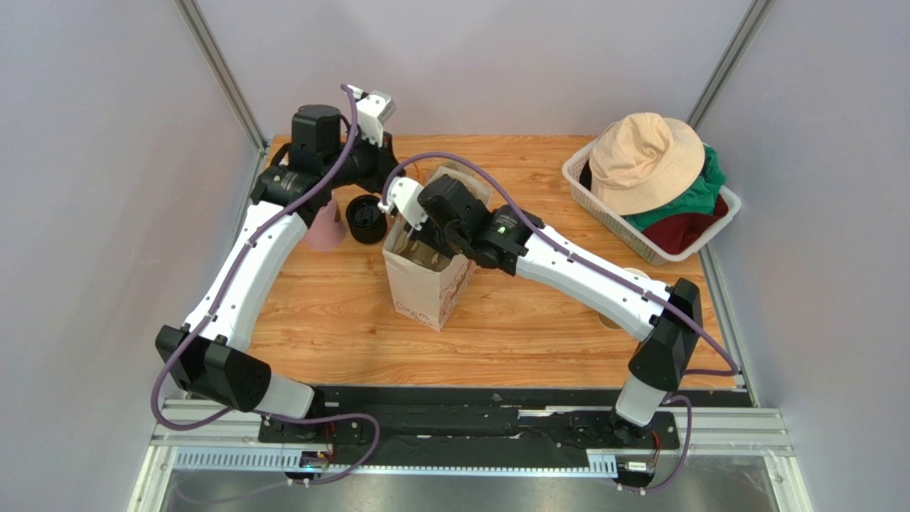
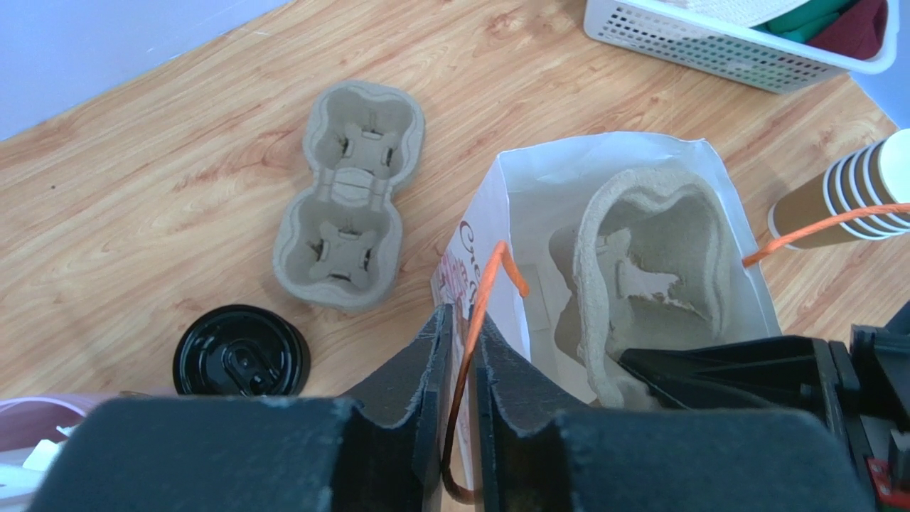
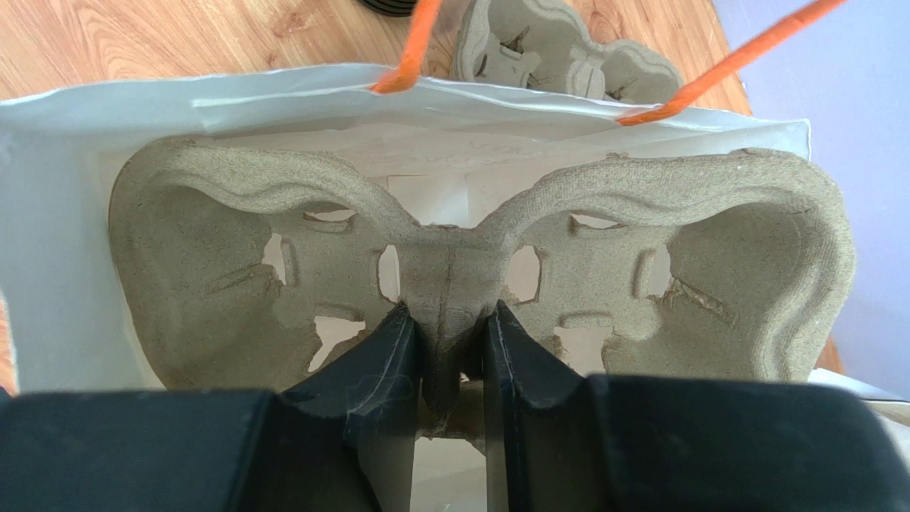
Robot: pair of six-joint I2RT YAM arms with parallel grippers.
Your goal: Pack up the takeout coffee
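Note:
The grey carrier [image 3: 214, 245] has its upper edge still near the bag's rim, so my right gripper will lower it deeper inside the white paper bag and release it there.
No brown cup with a black lid shows in any view. A white paper bag [image 1: 422, 293] stands open mid-table. My left gripper [image 2: 461, 320] is shut on the bag's orange handle [image 2: 483, 283] at the rim. My right gripper [image 3: 449, 315] is shut on the middle ridge of a grey pulp cup carrier [image 3: 214, 245] and holds it open side up inside the bag [image 3: 64, 213]. The carrier also shows in the left wrist view [image 2: 652, 245]. In the top view the right gripper [image 1: 433, 240] is at the bag's mouth.
A second pulp carrier [image 2: 347, 192] lies flat behind the bag. A black pile of lids [image 1: 365, 219] and a pink cup [image 1: 324, 227] stand left of the bag. A stack of lidless brown cups [image 2: 844, 192] lies right. A white basket [image 1: 598, 203] with a hat [image 1: 641, 155] is back right.

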